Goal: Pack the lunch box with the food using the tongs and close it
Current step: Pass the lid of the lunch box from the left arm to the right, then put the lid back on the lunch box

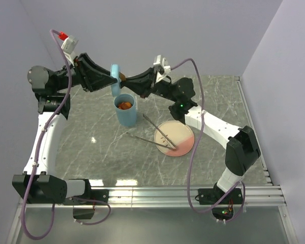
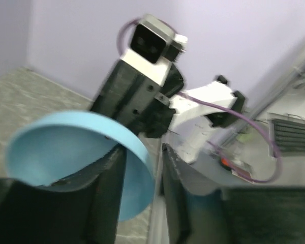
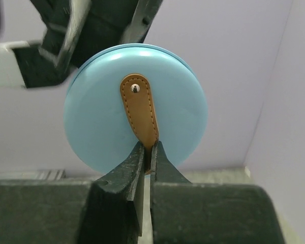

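Note:
The lid hangs on edge, so I will tilt my right gripper downward, lower the lid flat onto the lunch box's opening (image 1: 125,102) and let go of the lid's strap.
The light-blue lunch box (image 1: 126,116) stands upright at mid-table with orange food (image 1: 124,105) showing inside. Its round blue lid (image 1: 115,80) hangs on edge in the air just above it, between both grippers. My right gripper (image 3: 148,147) is shut on the lid's brown strap (image 3: 140,107), the lid (image 3: 101,117) facing its camera. My left gripper (image 2: 142,152) is open, with the lid's rim (image 2: 142,168) loose between its fingers and a gap on one side. The silver tongs (image 1: 150,137) lie on the table, their joined end on the pink plate (image 1: 185,138).
The right arm's wrist (image 2: 142,91) sits close in front of the left gripper. A grey marbled table (image 1: 91,147) lies under both arms. A metal rail (image 1: 193,192) runs along the near edge, and purple walls close the back and right.

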Motion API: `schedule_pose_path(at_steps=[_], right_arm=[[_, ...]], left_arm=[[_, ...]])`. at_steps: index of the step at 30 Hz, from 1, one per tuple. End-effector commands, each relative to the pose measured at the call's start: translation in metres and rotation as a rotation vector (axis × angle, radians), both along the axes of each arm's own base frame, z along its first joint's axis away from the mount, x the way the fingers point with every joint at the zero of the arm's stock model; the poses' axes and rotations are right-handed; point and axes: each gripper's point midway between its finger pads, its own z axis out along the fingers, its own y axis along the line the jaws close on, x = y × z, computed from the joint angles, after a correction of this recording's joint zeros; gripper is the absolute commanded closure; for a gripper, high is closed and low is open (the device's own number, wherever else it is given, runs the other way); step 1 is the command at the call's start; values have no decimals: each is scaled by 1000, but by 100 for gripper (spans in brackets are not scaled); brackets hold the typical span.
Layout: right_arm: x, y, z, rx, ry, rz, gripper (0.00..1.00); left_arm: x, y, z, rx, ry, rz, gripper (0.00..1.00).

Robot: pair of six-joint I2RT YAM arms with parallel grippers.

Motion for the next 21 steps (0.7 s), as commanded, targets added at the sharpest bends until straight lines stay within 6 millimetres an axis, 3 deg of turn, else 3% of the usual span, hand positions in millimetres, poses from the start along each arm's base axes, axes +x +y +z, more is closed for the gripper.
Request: schedule_pose_path(at_steps=[1,3,6,7,9,10,12,13,14,16,17,21], right_arm=[[-2,-14,20,-64,12,-31,100],[8,-14,8,-164,80,-60,100],[25,-14,-15,-327,132,-131,100],[30,-15,-38,-428,162,-152,100],[46,-15,-43,-499,177,-205,100],[48,-18,-63,-590,204,-220,100],[70,-17,-71,-665,209,-294,100],[72,-23,-89,-750,254,-309,100],[85,-17,-86,-763,247,-332,100],[92,-24,-104,-867,280,-378,100],[101,-20,-103,-873,269,-399,100],[104,-23,-138,-1032,212,-468,100]], left_arm=[[23,20,9,10,-76,179,56],[35,35,11,25,-109,271,42],[60,55,-2,95,-112,439,25],[73,66,-9,138,-114,541,23],[81,76,-17,175,-106,619,22],[88,86,-28,215,-97,690,21],[94,96,-36,241,-82,758,21],[93,100,-43,265,-86,782,21],[96,106,-48,275,-78,823,21],[93,112,-58,290,-74,850,21],[93,115,-60,291,-72,870,21],[96,131,-76,304,-16,930,19]])
